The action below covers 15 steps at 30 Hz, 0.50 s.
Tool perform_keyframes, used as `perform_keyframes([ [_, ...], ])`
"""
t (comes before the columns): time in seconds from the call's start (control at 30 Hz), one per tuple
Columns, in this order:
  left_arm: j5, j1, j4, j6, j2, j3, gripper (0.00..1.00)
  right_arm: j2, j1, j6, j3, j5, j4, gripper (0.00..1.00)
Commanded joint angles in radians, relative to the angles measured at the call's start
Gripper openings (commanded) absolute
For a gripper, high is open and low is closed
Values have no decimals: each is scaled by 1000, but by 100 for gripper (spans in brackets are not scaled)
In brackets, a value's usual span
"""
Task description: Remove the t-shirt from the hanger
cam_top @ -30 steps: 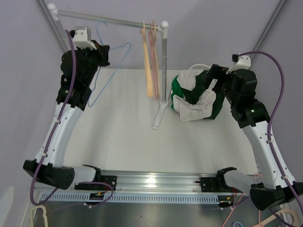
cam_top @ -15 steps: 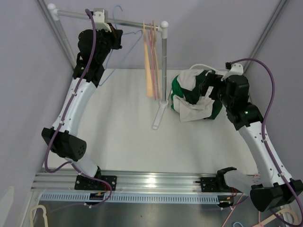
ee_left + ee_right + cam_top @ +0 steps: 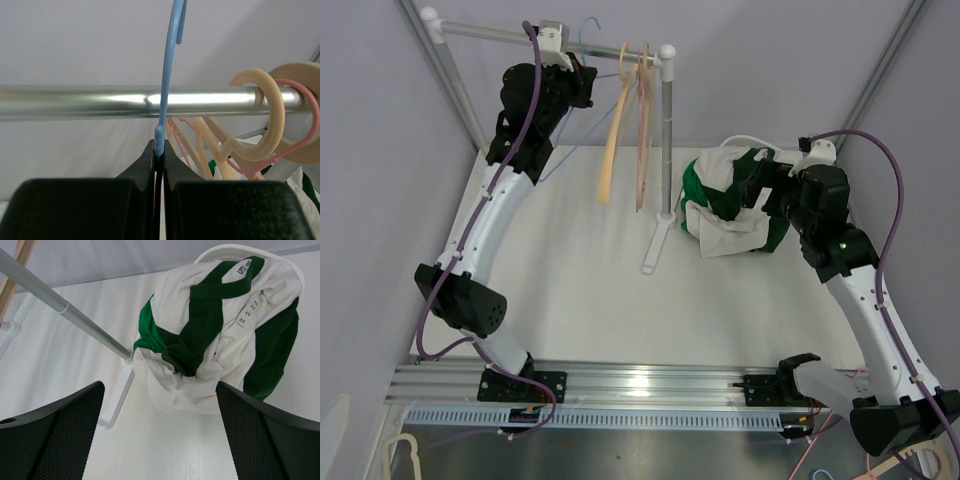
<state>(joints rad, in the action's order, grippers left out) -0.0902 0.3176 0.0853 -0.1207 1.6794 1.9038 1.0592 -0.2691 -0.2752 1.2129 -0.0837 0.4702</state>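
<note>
The left gripper brings the blue hanger's hook down onto the bar next, shifting slightly toward the beige hanger, since the hook's tip stands above the bar.
The green and white t-shirt [image 3: 730, 205] lies crumpled on the table at the right, off any hanger; it also shows in the right wrist view [image 3: 220, 325]. My left gripper [image 3: 582, 85] is raised at the rail and shut on the neck of a thin blue hanger [image 3: 167, 75]. In the left wrist view the gripper [image 3: 159, 150] sits just below the metal rail [image 3: 75, 102], and the hanger's hook rises in front of the rail. My right gripper [image 3: 160, 430] is open and empty, hovering just in front of the t-shirt.
Two beige hangers [image 3: 612, 150] and a pink hanger [image 3: 642, 130] hang at the right end of the rail [image 3: 490, 33], tilted left. The rack's upright pole [image 3: 667, 140] and foot [image 3: 653, 245] stand mid-table. A white curved rim [image 3: 220, 249] shows behind the t-shirt.
My left arm has moved right, carrying the blue hanger to the rail. The beige and pink hangers have swung left. My right arm has barely moved.
</note>
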Motion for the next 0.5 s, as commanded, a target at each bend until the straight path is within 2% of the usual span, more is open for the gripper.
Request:
perform_keyframes([
  [0.0,7,18,-30,23,-12,-15,1,-44,-4,-16,7,13,-33,98],
  [0.27,-8,32,-45,13,-6,-71,1,-64,-4,-24,5,25,-18,97],
  [0.33,9,32,-32,6,-4,-69,4,-68,-4,-25,7,27,-15,97],
  [0.4,12,32,-29,6,-10,-72,16,-71,-4,-25,7,28,-13,97],
  [0.43,9,32,-25,9,-17,-74,29,-70,-4,-25,8,27,-10,97],
  [0.47,9,32,-21,10,-21,-71,36,-70,-5,-25,7,27,-10,97],
])
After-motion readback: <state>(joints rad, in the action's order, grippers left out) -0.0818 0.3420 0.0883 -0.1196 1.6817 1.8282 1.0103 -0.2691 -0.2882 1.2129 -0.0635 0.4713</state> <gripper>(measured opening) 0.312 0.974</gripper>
